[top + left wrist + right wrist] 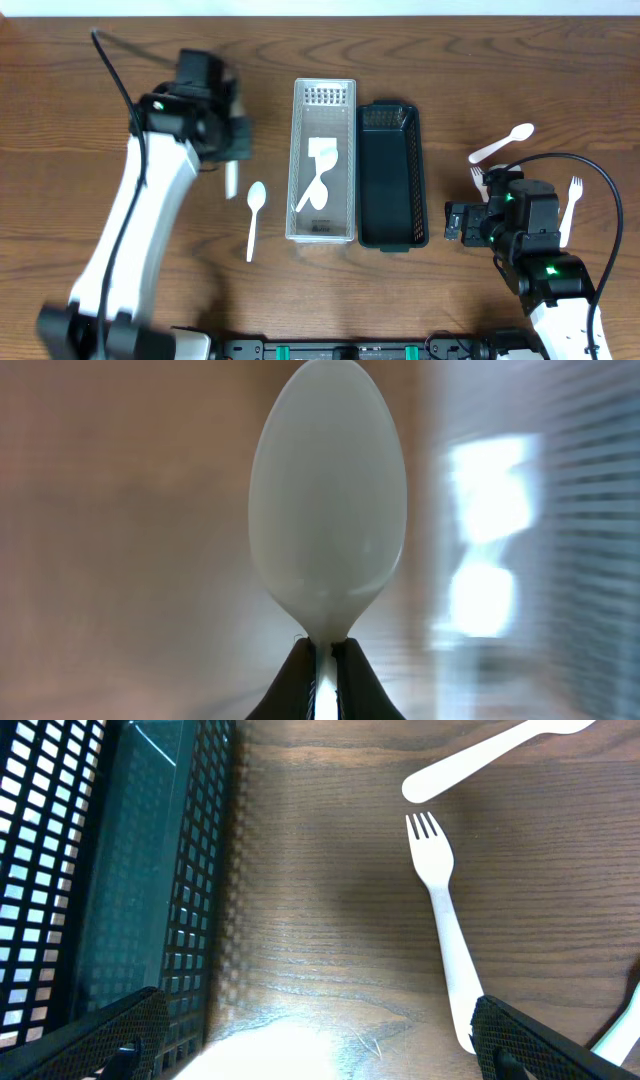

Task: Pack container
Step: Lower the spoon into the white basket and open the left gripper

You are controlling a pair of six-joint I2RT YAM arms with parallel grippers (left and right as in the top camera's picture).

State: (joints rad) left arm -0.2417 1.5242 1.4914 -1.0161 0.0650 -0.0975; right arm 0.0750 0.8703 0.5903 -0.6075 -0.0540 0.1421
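Note:
My left gripper should next go to the right in the overhead view until it is over the white basket (492,535), then down into it, since other white utensils already lie there.
My left gripper (233,160) is shut on the handle of a white plastic spoon (231,182) and holds it left of the white basket (300,120). In the left wrist view the spoon's bowl (328,510) fills the frame above the shut jaws (325,660). The white basket holds a few white utensils (318,175). A black mesh container (392,240) lies right beside it. My right gripper (468,222) is open and empty, just right of the black container (110,870). A white fork (440,910) lies by its right finger.
Another white spoon (254,215) lies on the table left of the white basket. To the right lie a white spoon (503,145), whose handle shows in the right wrist view (480,755), and a fork (572,208) beside the right arm.

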